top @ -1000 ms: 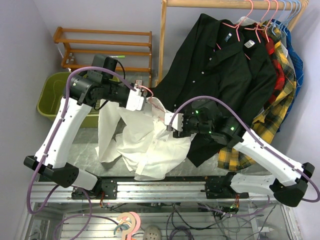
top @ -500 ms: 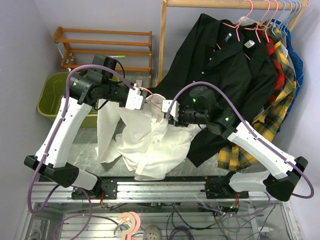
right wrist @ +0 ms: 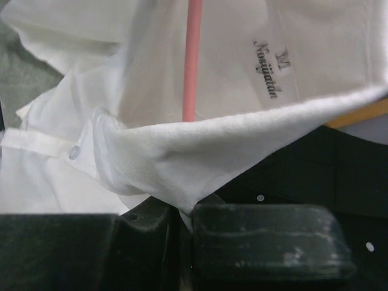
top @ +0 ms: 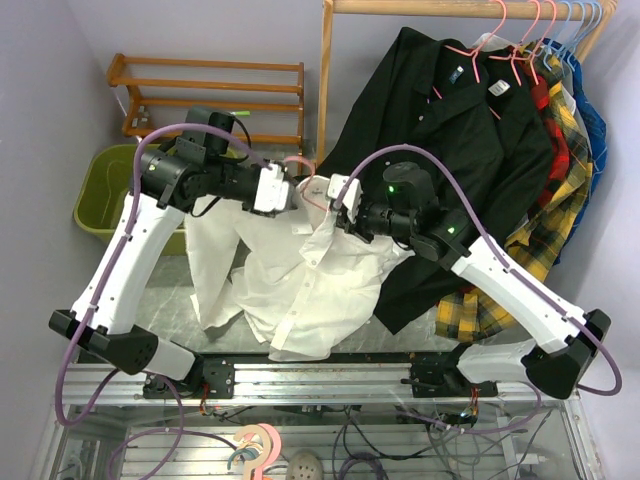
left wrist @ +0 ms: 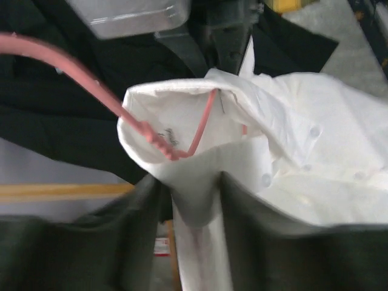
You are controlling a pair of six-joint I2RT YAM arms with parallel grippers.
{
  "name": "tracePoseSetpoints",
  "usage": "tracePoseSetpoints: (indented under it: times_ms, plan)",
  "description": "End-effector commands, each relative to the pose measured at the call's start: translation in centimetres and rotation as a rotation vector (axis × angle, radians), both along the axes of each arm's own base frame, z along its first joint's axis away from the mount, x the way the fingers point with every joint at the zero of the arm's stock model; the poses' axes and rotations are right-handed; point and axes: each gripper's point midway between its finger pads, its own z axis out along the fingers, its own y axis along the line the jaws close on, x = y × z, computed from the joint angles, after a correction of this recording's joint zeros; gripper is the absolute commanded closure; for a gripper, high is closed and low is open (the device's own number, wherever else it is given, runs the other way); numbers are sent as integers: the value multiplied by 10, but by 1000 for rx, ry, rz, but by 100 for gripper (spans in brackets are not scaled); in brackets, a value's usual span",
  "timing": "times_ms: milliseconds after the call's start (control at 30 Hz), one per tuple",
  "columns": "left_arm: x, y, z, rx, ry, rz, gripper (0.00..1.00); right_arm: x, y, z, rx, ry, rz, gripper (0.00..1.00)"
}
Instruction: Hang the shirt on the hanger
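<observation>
My right gripper should move the shirt's collar up and outward to the empty part of the wooden bar (top: 415,7) and then let it go. The other hangers leave that spot clear.
The white shirt (top: 310,290) hangs bunched over the table, lifted by its collar between the two arms. The pink hanger (left wrist: 91,85) has its wire running down inside the collar opening, also seen as the pink hanger (right wrist: 193,60) in the right wrist view beside the size label. My right gripper (right wrist: 185,215) is shut on a fold of the collar's edge. The fingers of my left gripper (left wrist: 193,188) stand apart, with a strip of shirt cloth hanging loosely between them. In the top view the left gripper (top: 290,190) and right gripper (top: 330,190) sit close together at the collar.
A black shirt (top: 450,150) and a yellow plaid shirt (top: 540,240) hang from the wooden rail (top: 420,6) right behind the grippers. A wooden post (top: 326,90) stands just behind the collar. A green bin (top: 105,190) and a wooden shelf (top: 210,85) are at the left.
The right gripper, already holding the collar, rose and lifted it. The left gripper's fingers have parted. The shirt's collar now hangs higher.
</observation>
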Motion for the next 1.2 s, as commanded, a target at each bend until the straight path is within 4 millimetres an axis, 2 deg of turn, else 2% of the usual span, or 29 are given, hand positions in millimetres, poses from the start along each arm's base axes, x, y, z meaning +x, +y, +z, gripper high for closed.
tracePoseSetpoints:
  times_ms: [0,67,167,267,400,467,533,633,767,900,967,1033,1100,1167]
  plan:
    - [34,-12,12,-88,21,141,23,6,-1,29,177,5,-144,100]
    - [56,-3,10,-96,31,276,2,3,-18,27,245,30,-248,100]
    - [71,10,8,-113,50,351,1,-14,-40,13,292,73,-312,100]
    - [80,24,11,-119,49,423,1,-18,-56,-3,297,147,-418,100]
    - [99,64,20,-139,52,617,1,-16,-71,-30,241,230,-541,100]
    - [100,84,20,-142,73,681,1,-14,-80,-42,243,244,-608,100]
    - [89,95,10,-102,122,688,1,-11,-83,-44,269,231,-636,100]
    - [76,106,-2,-58,164,703,1,-6,-87,-38,338,217,-682,100]
    - [95,134,-14,-91,218,911,1,-4,-94,-30,408,224,-742,100]
    - [106,152,-17,-160,320,1116,1,2,-118,-20,506,202,-886,100]
    - [101,156,-10,-166,358,1168,1,7,-133,-12,544,169,-976,100]
    - [94,163,6,-179,364,1211,1,15,-149,0,569,133,-1083,100]
    - [86,170,23,-193,359,1255,1,22,-146,15,565,98,-1069,100]
    - [79,175,36,-202,360,1287,1,39,-144,38,572,21,-1062,100]
